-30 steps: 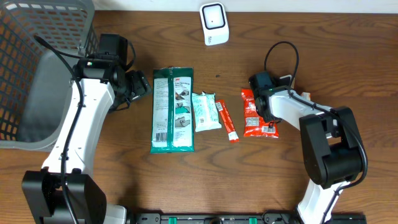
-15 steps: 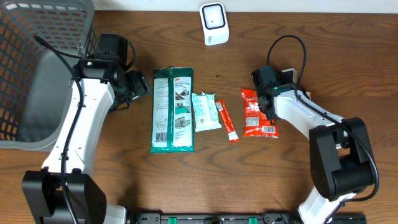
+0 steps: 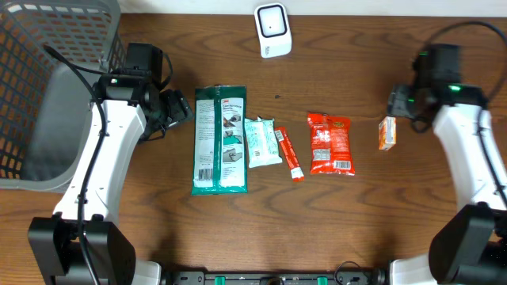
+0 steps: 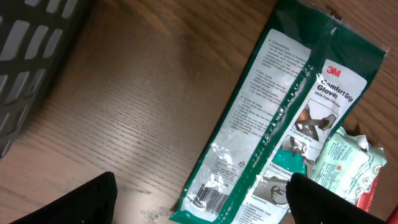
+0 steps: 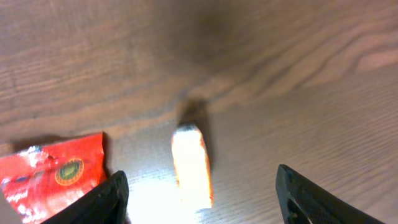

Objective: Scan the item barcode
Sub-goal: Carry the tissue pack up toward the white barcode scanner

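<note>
The small orange box [image 3: 387, 133] lies lengthwise below my open fingers, so I should next lower my right gripper until they straddle its long sides and then close.
The white barcode scanner [image 3: 272, 30] stands at the table's far edge. In a row at mid-table lie a green 3M glove pack [image 3: 220, 140], a small teal-and-white packet [image 3: 261, 142], a red stick [image 3: 288, 153] and a red snack bag [image 3: 330, 143]. A small orange box [image 3: 387, 133] lies apart to the right. My right gripper [image 3: 400, 103] hangs open above the orange box [image 5: 193, 167], holding nothing. My left gripper [image 3: 178, 107] stands wide open and empty just left of the glove pack.
A grey mesh basket [image 3: 47, 79] fills the far left corner, with its wall [image 4: 31, 56] close beside the left gripper. The red snack bag [image 5: 53, 177] lies just left of the right gripper's fingers [image 5: 102, 202].
The right arm has swung from beside the red bag to the right, and its jaws have opened wider. The orange box now lies uncovered on the table. The left arm has not moved.
</note>
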`<state>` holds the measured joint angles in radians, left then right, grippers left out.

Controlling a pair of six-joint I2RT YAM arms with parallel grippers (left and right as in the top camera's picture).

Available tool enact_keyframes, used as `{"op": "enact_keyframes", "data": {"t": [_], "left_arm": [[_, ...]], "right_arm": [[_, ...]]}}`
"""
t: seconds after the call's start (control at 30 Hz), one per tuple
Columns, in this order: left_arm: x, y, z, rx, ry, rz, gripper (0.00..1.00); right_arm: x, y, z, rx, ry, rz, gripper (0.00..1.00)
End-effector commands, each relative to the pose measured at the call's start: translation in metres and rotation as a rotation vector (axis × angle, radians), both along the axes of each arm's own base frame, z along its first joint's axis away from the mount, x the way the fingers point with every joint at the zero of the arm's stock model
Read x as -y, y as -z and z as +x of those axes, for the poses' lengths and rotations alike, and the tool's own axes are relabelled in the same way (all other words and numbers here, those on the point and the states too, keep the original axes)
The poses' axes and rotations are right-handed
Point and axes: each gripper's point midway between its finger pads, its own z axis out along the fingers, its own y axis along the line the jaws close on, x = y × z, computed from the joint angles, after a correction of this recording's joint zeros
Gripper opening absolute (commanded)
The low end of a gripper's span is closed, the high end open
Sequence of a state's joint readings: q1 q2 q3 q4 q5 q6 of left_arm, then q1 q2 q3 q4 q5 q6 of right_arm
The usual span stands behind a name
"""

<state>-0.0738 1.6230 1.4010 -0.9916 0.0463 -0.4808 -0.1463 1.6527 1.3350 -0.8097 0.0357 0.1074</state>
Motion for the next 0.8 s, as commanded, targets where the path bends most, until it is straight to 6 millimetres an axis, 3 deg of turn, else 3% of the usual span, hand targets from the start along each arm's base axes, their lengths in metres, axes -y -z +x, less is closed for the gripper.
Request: {"op": "enact_keyframes", "data": {"t": [0.0, 0.17, 0.3, 0.6, 0.77], "left_arm": [[-0.003, -0.003, -0.001, 0.005, 0.004, 0.014, 0.88], [-0.003, -0.003, -0.001, 0.005, 0.004, 0.014, 0.88], [-0.003, -0.003, -0.001, 0.005, 0.004, 0.014, 0.88], [-0.003, -0.003, -0.001, 0.005, 0.004, 0.014, 0.88], [-0.003, -0.003, -0.001, 0.005, 0.004, 0.014, 0.88]], "right_arm": [[-0.012, 0.02, -0.011, -0.057, -0.073, 0.211, 0.69], [-0.011, 0.046, -0.023, -0.142, -0.056, 0.224, 0.69], [-0.008, 0.071, -0.024, -0.189, -0.056, 0.135, 0.68], [-0.006, 0.097, -0.019, -0.15, -0.059, 0.094, 0.65], [-0.007, 0.108, -0.021, -0.136, -0.06, 0.092, 0.59]]}}
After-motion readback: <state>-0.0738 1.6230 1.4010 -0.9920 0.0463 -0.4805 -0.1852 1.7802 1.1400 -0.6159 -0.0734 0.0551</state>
